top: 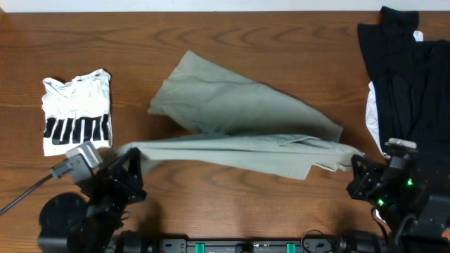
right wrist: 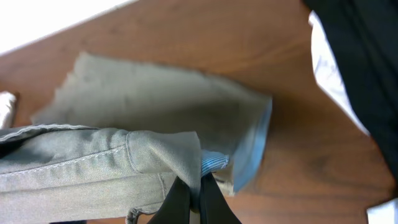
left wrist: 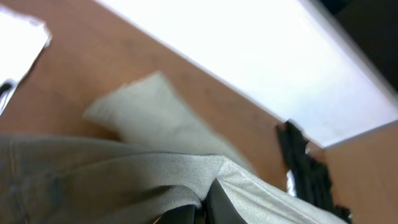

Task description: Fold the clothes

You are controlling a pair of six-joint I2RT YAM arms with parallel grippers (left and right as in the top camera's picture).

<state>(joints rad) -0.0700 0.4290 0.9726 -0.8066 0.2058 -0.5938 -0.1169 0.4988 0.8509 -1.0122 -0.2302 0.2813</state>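
I will bring the shorts' waistband end outward and down with my right gripper, over the corner of the shorts' flat part nearest the black garments, and let go of it there, because that edge of the shorts hangs lifted.
The khaki-grey shorts (top: 239, 119) lie across the middle of the table, with their near edge lifted and stretched between my two grippers. My left gripper (top: 133, 156) is shut on the left end of that edge; in the left wrist view the cloth (left wrist: 124, 180) bunches over the fingers (left wrist: 205, 205). My right gripper (top: 357, 167) is shut on the right end; the right wrist view shows the fingers (right wrist: 196, 199) pinching the waistband (right wrist: 93, 162) by its blue striped lining. The far part of the shorts (right wrist: 161, 99) rests flat on the wood.
A folded white tee with black bar print (top: 76, 109) lies at the left. A heap of black garments (top: 411, 77) over something white sits at the right edge, close to my right arm. The table's far edge runs along the top.
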